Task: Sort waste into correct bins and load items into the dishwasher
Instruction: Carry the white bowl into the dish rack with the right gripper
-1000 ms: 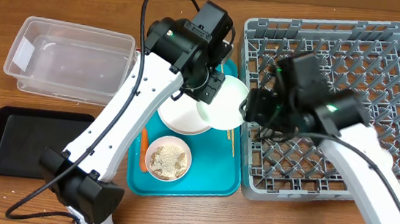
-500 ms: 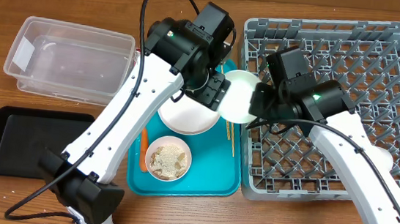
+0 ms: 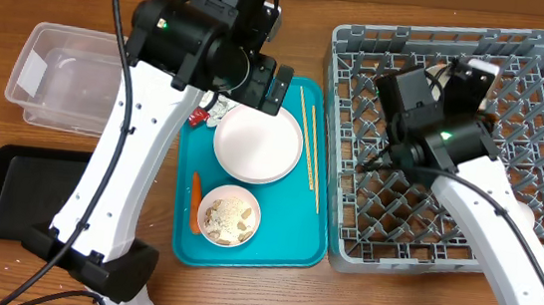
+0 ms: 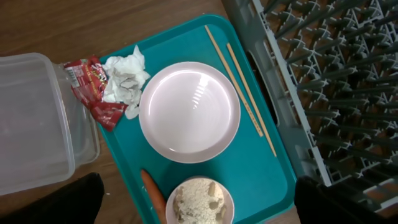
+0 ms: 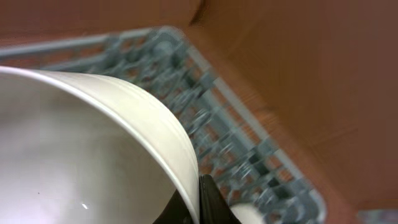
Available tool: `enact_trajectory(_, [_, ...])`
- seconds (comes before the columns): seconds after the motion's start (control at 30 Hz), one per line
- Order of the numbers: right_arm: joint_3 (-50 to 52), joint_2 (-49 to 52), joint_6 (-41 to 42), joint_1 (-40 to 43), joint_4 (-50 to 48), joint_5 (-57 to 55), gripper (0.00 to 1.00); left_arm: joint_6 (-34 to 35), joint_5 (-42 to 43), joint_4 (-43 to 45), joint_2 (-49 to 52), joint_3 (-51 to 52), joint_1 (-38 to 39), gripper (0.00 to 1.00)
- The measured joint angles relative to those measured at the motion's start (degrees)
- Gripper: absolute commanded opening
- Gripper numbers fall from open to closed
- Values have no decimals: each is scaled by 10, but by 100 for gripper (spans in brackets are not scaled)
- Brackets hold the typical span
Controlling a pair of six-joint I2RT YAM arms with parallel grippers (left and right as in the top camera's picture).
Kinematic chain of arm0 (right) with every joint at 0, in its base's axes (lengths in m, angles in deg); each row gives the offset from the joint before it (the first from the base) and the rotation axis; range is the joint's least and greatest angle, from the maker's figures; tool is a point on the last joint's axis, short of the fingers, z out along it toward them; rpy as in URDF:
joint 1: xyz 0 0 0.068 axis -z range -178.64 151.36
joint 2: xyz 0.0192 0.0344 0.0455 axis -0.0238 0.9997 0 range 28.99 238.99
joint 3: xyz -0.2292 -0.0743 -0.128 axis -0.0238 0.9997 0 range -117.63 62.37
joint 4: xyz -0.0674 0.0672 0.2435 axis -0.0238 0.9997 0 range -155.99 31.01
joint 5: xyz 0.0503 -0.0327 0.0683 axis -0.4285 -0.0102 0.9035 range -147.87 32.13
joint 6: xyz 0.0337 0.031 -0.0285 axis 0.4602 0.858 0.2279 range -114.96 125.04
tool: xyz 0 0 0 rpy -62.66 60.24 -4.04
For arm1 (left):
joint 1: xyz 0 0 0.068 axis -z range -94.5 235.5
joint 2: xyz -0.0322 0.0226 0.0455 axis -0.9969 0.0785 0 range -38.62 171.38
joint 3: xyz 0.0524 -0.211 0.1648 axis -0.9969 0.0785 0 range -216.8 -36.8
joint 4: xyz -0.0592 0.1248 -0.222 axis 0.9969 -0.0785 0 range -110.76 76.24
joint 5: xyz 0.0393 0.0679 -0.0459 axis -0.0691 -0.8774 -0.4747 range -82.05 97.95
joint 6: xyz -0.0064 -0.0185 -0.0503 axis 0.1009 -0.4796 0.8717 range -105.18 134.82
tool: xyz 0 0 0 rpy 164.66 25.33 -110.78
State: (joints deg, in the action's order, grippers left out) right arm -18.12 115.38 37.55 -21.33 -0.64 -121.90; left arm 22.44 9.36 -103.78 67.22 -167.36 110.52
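Note:
My right gripper should next lower the raised bowl among the wires of the grey dish rack and let go of the bowl's rim, since the rack's far half is below it.
My right gripper (image 5: 198, 196) is shut on the rim of a small white bowl (image 5: 74, 155) and holds it tilted over the grey dish rack (image 3: 508, 195); from overhead only a white sliver of the bowl (image 3: 472, 70) shows. My left gripper (image 4: 199, 211) hangs open and empty high above the teal tray (image 3: 273, 248). On that tray lie the big white plate (image 4: 189, 112), two chopsticks (image 4: 244, 90), a bowl of crumbly scraps (image 4: 198, 202), a carrot piece (image 4: 152, 190), the red wrapper (image 4: 90, 93) and crumpled white paper (image 4: 124, 78).
The clear tub (image 3: 89, 80) stands left of the teal tray, and the black tray (image 3: 33, 195) lies in front of the tub. The rack's upright pegs (image 4: 336, 74) rise right beside the teal tray's right edge.
The left gripper opened, let go of the white bowl and drew back to the left. The right gripper shut on the bowl and carried it right, over the rack.

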Motion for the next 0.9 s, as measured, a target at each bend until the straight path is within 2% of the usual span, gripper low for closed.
enact_trajectory(0.2, [0, 83, -55, 61, -91, -88, 4, 0, 0, -20, -1, 0, 0, 100])
enact_trajectory(0.37, [0, 154, -148, 116, -198, -108, 4, 0, 0, -26, -1, 0, 0, 100])
enact_trajectory(0.53, [0, 195, -223, 120, -272, -113, 4, 0, 0, -26, -1, 0, 0, 100])
enact_trajectory(0.7, [0, 220, -272, 115, -284, -111, 4, 0, 0, -26, -1, 0, 0, 100])
enact_trajectory(0.9, [0, 245, -289, 114, -271, -115, 4, 0, 0, -33, -1, 0, 0, 100])
